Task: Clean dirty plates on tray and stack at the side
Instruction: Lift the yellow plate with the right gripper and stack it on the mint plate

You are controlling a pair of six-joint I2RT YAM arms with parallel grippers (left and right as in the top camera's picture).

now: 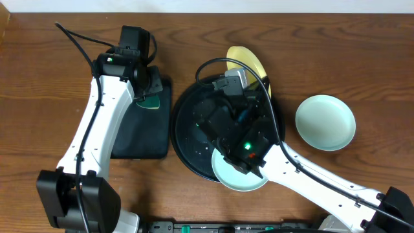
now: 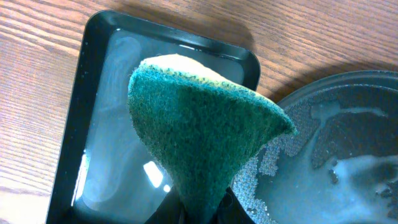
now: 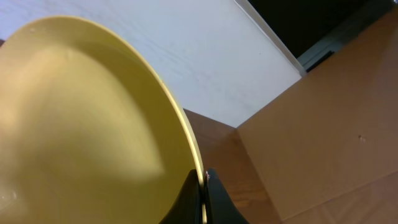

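Observation:
The tilted yellow plate will next be turned level by my right gripper, then brought down past the round tray onto the mint-blue plate, which is already at the side.
The large round black tray [image 1: 183, 133] sits mid-table, wet with foam [image 2: 348, 155]. My right gripper [image 1: 242, 81] is shut on the rim of the pale yellow plate [image 1: 251, 61], holding it tilted up over the tray's far side; the plate fills the left half of the right wrist view [image 3: 81, 124]. A mint-blue plate [image 1: 236, 176] rests on the tray's near rim, partly under my right arm. Another mint-blue plate [image 1: 325, 122] lies on the table to the right. My left gripper [image 1: 150, 90] is shut on the green sponge [image 2: 199, 130], above the rectangular tray.
The smaller black rectangular tray [image 1: 142, 133] lies left of the round tray, with water in it [image 2: 112, 124]. Cables run along my two arms, above the table. A white wall stands behind the table.

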